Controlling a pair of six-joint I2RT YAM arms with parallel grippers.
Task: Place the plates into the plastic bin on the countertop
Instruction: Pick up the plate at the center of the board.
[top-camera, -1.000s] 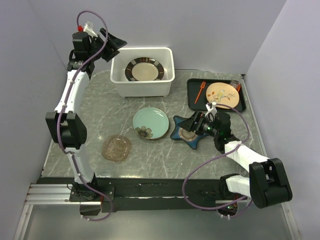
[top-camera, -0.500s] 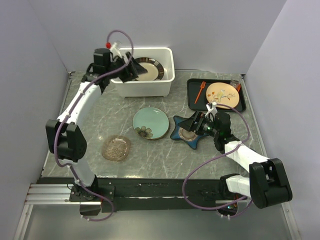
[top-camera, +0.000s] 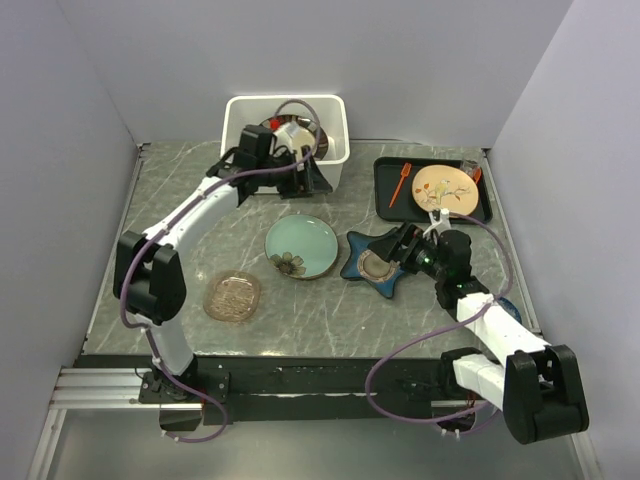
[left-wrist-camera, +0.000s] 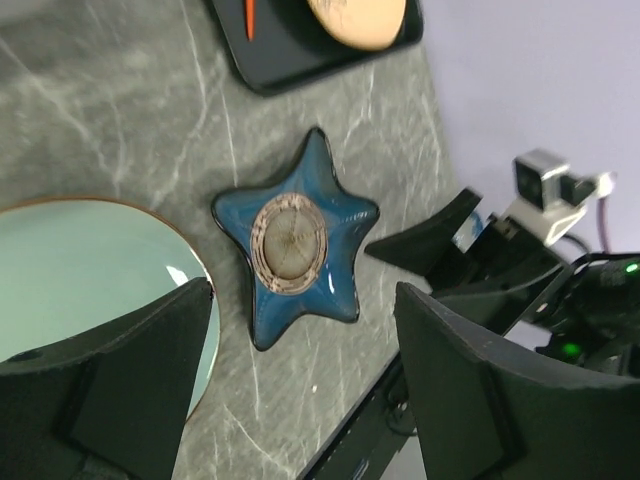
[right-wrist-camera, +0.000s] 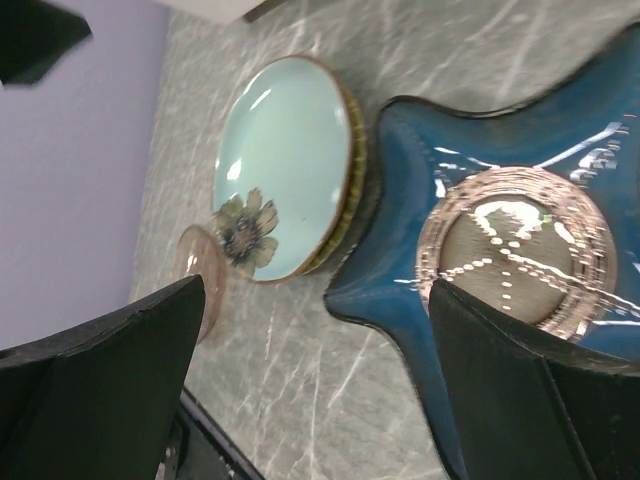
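The left gripper moves down, back and to the right in the top view onto the star plate's tip by the green plate (top-camera: 349, 272) (left-wrist-camera: 263, 330) next, because it's narrow.
The white plastic bin (top-camera: 236, 118) stands at the back, and my left arm crosses in front of it and partly hides the dark-rimmed plate inside. My left gripper (top-camera: 311, 181) hangs open and empty just in front of the bin, above the table. Below it lie a pale green flowered plate (top-camera: 300, 245) (left-wrist-camera: 90, 270) and a blue star-shaped plate (top-camera: 372, 266) (left-wrist-camera: 300, 240). An amber glass plate (top-camera: 232, 296) lies nearer, to the left. My right gripper (top-camera: 402, 246) (right-wrist-camera: 318, 300) is open, low at the star plate's (right-wrist-camera: 500, 240) right side, holding nothing.
A flat black tray (top-camera: 388, 195) at the back right carries a tan round plate (top-camera: 444, 187) and an orange fork (top-camera: 398, 184). Grey walls close in the table on the left, back and right. My left gripper (left-wrist-camera: 303, 300) looks down at the star plate.
My left arm has swung from the back left corner across the bin and down in front of it. My right gripper has shifted slightly right beside the star plate.
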